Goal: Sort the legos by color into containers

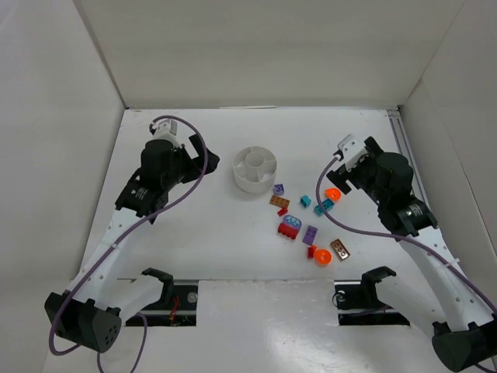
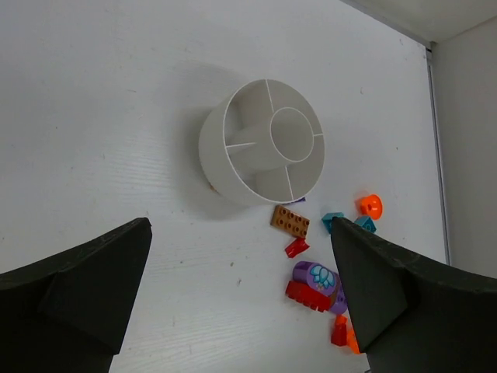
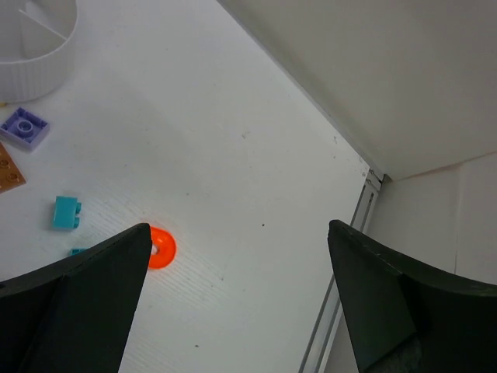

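The right gripper moves down and to the left in the top view next, onto the teal brick beside the orange ring, as the brick lies below there.
The white dish [image 1: 242,180] with its wedge containers around a round well stands mid-table, and nothing shows in them. The legos lie loose to its right: a purple square [image 1: 279,189], a brown plate [image 1: 279,202], teal bricks [image 1: 305,201], an orange ring [image 1: 332,194], a red-and-purple piece [image 1: 290,226] and an orange dome [image 1: 323,256]. My left gripper [image 1: 205,162] hovers open left of the dish [image 2: 213,148], holding nothing [image 2: 239,225]. My right gripper [image 1: 338,180] hangs open over the orange ring [image 3: 161,247], which lies by its left finger [image 3: 93,287].
White walls close in the table on the left, back and right. A metal rail [image 3: 342,280] runs along the right wall. A second brown plate [image 1: 340,249] and a small red brick [image 1: 311,252] lie nearest the arm bases.
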You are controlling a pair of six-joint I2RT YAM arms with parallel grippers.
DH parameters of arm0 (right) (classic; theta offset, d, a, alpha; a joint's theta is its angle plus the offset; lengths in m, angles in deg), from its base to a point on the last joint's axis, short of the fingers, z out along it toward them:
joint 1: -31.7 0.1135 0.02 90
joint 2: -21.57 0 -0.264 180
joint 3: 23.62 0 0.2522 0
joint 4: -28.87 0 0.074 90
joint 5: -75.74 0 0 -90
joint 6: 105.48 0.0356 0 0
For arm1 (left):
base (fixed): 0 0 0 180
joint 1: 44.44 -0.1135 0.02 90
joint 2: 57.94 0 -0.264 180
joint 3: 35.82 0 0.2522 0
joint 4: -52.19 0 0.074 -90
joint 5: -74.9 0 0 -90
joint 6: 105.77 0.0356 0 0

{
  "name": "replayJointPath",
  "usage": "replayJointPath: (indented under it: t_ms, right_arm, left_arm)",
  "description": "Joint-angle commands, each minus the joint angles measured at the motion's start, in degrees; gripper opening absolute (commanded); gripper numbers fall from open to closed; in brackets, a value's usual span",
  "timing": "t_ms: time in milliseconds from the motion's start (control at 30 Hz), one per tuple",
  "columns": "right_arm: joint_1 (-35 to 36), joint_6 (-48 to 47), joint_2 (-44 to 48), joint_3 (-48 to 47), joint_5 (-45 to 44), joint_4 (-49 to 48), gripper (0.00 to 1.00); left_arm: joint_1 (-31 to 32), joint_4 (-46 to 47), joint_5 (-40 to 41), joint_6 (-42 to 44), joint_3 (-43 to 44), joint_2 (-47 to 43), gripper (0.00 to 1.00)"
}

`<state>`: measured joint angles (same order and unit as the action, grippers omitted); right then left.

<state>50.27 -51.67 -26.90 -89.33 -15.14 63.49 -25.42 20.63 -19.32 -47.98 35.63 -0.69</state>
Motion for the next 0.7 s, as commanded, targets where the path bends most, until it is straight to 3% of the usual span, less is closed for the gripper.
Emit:
replayJointPath:
  t_ms: [0,67,200,300,467,667]
  right_arm:
    - [0.68,2.25,2.58,0.78,-0.52,-4.51,1.00]
    - [0.68,6.89,3.28,3.06,-2.54,-5.91,1.00]
    - [-1.25,6.92,1.19,4.48,-2.02,-3.56,1.00]
    - [-1.25,9.19,-0.84,4.48,2.19,-2.76,1.00]
    - [-1.25,24.82,-5.32,10.36,1.15,-3.28,1.00]
    - [2.17,46.87,-6.37,17.65,-7.80,-9.25,0.98]
  left_arm:
    - [0.49,0.66,-1.22,-0.05,-2.23,-1.09,1.00]
    - [0.49,0.66,-1.22,-0.66,-3.19,-1.70,1.00]
    - [2.41,0.66,-1.84,-0.66,-4.34,-1.71,1.00]
    - [5.40,0.66,-0.44,-1.19,-5.39,-0.48,1.00]
    - [8.04,0.66,1.50,-1.90,-6.97,0.67,1.00]
    - [9.80,1.89,1.50,-3.03,-8.82,0.14,1.00]
